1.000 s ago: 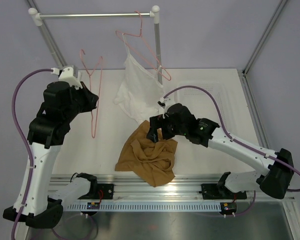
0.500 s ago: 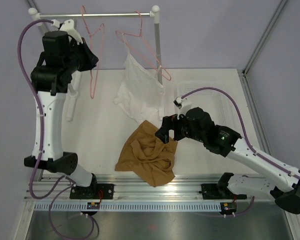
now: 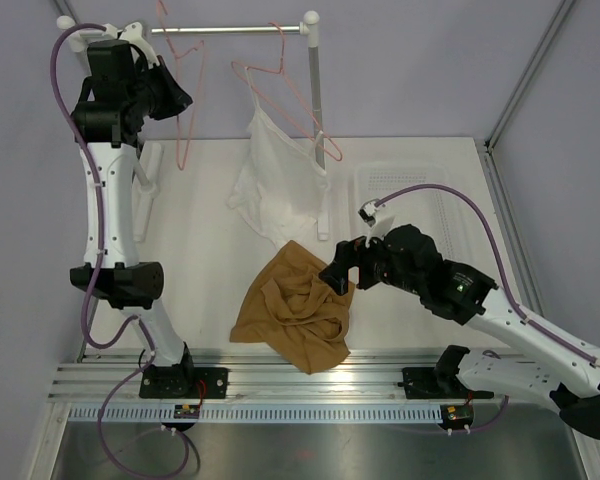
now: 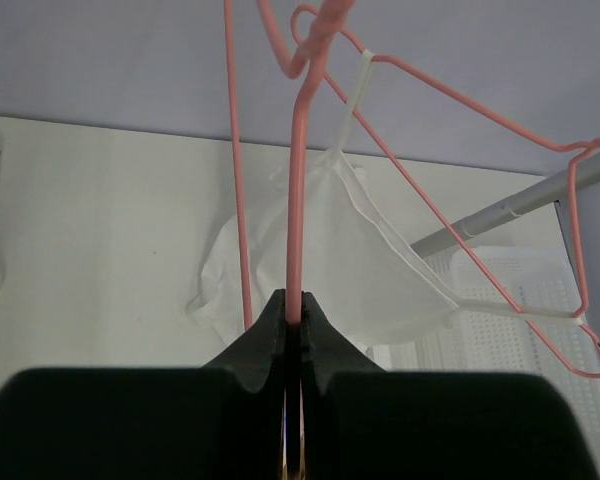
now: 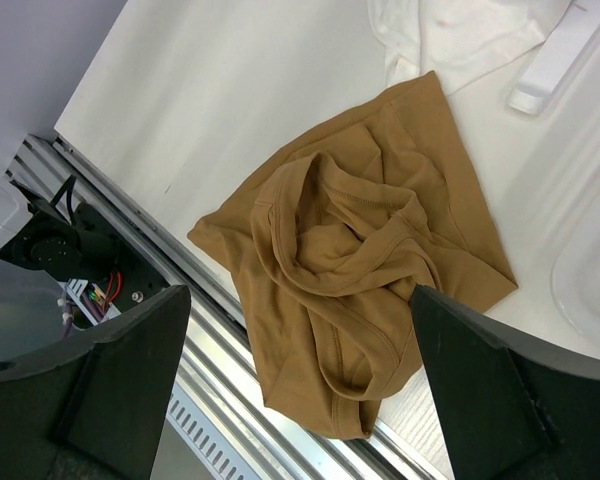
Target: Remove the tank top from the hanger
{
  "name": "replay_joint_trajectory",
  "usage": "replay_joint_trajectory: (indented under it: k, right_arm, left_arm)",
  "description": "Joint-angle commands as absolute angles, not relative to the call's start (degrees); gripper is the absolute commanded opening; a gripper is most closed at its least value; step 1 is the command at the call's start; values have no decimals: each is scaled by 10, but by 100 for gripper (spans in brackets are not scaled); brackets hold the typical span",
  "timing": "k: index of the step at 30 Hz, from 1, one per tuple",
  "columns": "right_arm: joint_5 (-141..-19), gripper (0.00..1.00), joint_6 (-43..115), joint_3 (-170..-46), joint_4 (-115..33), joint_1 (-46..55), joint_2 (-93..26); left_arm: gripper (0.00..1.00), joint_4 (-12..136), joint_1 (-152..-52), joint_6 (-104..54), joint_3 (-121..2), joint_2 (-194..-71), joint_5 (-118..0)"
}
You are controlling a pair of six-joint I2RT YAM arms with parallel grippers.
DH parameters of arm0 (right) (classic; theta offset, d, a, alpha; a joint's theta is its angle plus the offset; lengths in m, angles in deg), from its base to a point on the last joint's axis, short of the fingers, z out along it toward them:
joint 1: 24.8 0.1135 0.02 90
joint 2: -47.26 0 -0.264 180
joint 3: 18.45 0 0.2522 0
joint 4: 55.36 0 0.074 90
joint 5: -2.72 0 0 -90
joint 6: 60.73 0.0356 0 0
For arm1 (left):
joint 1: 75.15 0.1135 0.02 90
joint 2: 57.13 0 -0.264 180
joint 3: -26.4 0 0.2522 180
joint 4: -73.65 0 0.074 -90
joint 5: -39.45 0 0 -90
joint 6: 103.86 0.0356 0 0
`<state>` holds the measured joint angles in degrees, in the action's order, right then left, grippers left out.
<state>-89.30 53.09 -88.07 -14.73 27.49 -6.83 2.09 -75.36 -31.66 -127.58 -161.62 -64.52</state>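
Observation:
The hook of the pink hanger is already over the grey bar, so the robot's left gripper needs to lower the hook onto the bar and then open.
The tan tank top lies crumpled on the table near the front rail, off any hanger. It fills the right wrist view. My right gripper hovers open just above its right edge, jaws wide apart and empty. My left gripper is raised high at the back left, shut on the bare pink wire hanger. In the left wrist view the jaws pinch one pink wire of the hanger. The hanger's hook reaches the grey rail.
A second pink hanger hangs on the rail with a white sleeveless garment draping onto the table, also in the left wrist view. The rail's post stands mid-back. A white perforated tray lies at the right.
My left arm has lifted the bare pink hanger up to the rail. My right gripper has drawn back to the right, leaving the tank top on the table.

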Motion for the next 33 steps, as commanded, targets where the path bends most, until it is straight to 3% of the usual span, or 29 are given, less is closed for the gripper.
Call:
replay_joint_trajectory:
  k: [1, 10, 13, 14, 15, 22, 33]
  right_arm:
    - [-889, 99, 539, -867, -160, 278, -64]
    - [-813, 100, 534, -874, -192, 278, -150]
    - [-817, 100, 529, -881, -202, 288, -183]
    - [-827, 99, 528, -885, -202, 292, -191]
    - [-847, 99, 528, -887, -202, 297, -200]
    - [-930, 99, 520, -924, -181, 340, -330]
    - [-1008, 99, 498, -1014, -147, 374, -547]
  left_arm:
    - [0, 59, -751, -321, -1309, -1644, -685]
    - [4, 32, -752, -320, -1275, -1634, -650]
    - [34, 38, -752, -321, -1261, -1607, -647]
    - [76, 36, -752, -321, -1260, -1601, -646]
    - [99, 32, -751, -321, -1260, -1594, -642]
    - [99, 14, -752, -335, -1212, -1496, -612]
    - [99, 99, -752, -333, -841, -1167, -565]
